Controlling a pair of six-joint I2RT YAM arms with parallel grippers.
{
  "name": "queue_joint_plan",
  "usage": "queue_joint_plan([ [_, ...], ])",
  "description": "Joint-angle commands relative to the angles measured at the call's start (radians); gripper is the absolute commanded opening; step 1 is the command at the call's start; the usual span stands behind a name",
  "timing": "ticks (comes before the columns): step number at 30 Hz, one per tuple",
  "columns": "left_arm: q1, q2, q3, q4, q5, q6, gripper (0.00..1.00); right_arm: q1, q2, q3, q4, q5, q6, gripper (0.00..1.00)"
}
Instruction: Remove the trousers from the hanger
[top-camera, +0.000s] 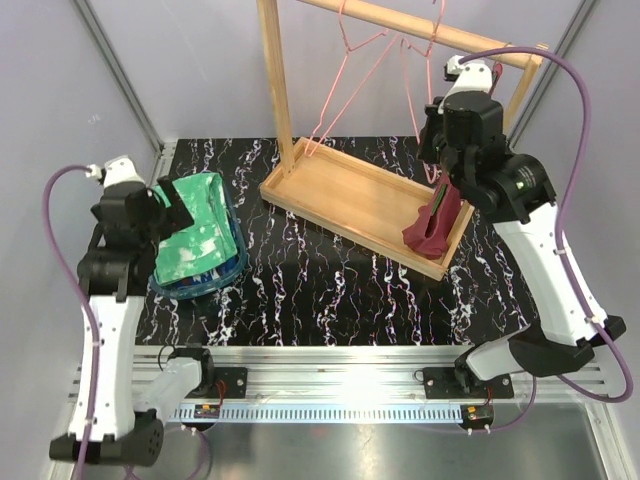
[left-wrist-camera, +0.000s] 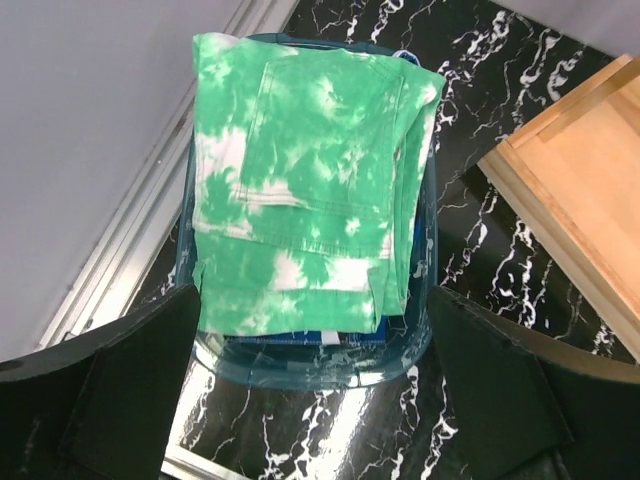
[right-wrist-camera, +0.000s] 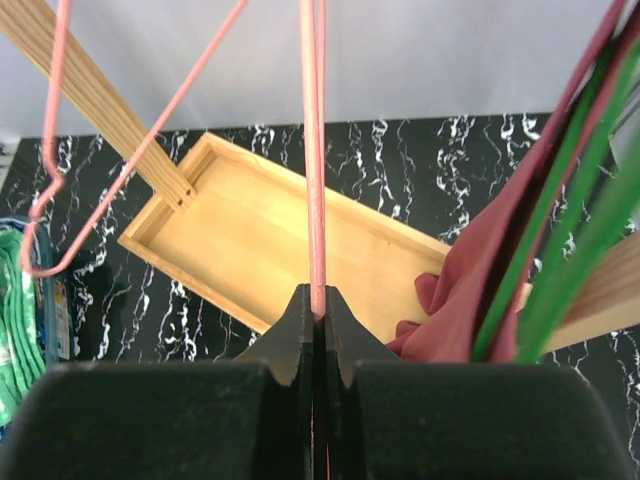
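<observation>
My right gripper should next move along the bar (top-camera: 430, 25) toward the second pink hanger (top-camera: 412, 100), away from the maroon garment, and let go of the wire, because the hanger of that wire hangs empty.
The bright green and white trousers (top-camera: 195, 225) lie folded on top of a blue bin (top-camera: 222, 272) at the left. In the left wrist view a dark blue pair (left-wrist-camera: 300, 338) shows under the green trousers (left-wrist-camera: 310, 190). My left gripper (left-wrist-camera: 310, 400) hangs open over the bin's near rim (left-wrist-camera: 300, 368), holding nothing. At the back right, my right gripper (right-wrist-camera: 318, 305) is shut on the wire of an empty pink hanger (right-wrist-camera: 312, 150) hanging from the wooden rail (top-camera: 430, 25). In the top view this gripper (top-camera: 440, 165) sits beside that hanger (top-camera: 412, 100).
A second empty pink hanger (top-camera: 350, 80) hangs further left on the rail. A maroon garment (top-camera: 432, 222) hangs over the right end of the rack's wooden tray base (top-camera: 350, 195). Green hanger wires (right-wrist-camera: 570, 230) run beside the maroon cloth (right-wrist-camera: 470, 290). The rack post (top-camera: 275, 80) stands at the tray's left end.
</observation>
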Motion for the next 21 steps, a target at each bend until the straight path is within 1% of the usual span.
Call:
queue_joint_plan([
  [1,0.004,-0.096,-0.033,-0.018,0.018,-0.047,0.99,0.010,0.025,-0.044,0.056,0.042,0.055,0.00],
  [2,0.004,-0.149,-0.033,-0.023,0.023,-0.047,0.99,0.017,0.031,-0.050,0.059,0.039,0.060,0.00],
  [5,0.004,-0.234,-0.025,-0.057,0.027,-0.037,0.99,0.044,0.055,-0.052,0.073,0.028,0.064,0.00],
  [8,0.004,-0.269,-0.019,-0.080,0.055,-0.012,0.99,0.079,0.078,-0.039,0.073,0.025,0.064,0.00],
  [9,0.004,-0.279,-0.007,-0.090,0.061,-0.006,0.99,0.090,0.080,-0.041,0.078,0.025,0.063,0.02],
  [10,0.004,-0.283,-0.004,-0.109,0.076,-0.005,0.99,0.095,0.080,-0.042,0.081,0.025,0.064,0.07],
  [12,0.004,-0.298,0.010,-0.124,0.090,0.005,0.99,0.099,0.062,-0.065,0.092,0.015,0.064,0.19],
  [13,0.004,-0.305,0.013,-0.135,0.099,0.009,0.99,0.099,0.051,-0.077,0.105,0.001,0.061,0.33],
  [15,0.004,-0.314,0.027,-0.153,0.102,0.023,0.99,0.099,0.013,-0.117,0.124,-0.045,0.055,0.45],
  [16,0.004,-0.321,0.041,-0.172,0.096,0.025,0.99,0.099,-0.004,-0.131,0.137,-0.056,0.057,0.57],
  [17,0.003,-0.331,0.041,-0.175,0.092,0.026,0.99,0.099,-0.021,-0.145,0.142,-0.085,0.057,0.66],
  [18,0.003,-0.340,0.041,-0.176,0.092,0.028,0.99,0.101,-0.059,-0.172,0.145,-0.102,0.057,0.79],
  [19,0.001,-0.361,0.039,-0.175,0.098,0.029,0.99,0.101,-0.079,-0.185,0.150,-0.122,0.057,0.90],
  [21,-0.003,-0.377,0.039,-0.175,0.107,0.032,0.99,0.101,-0.147,-0.226,0.154,-0.197,0.049,0.93],
])
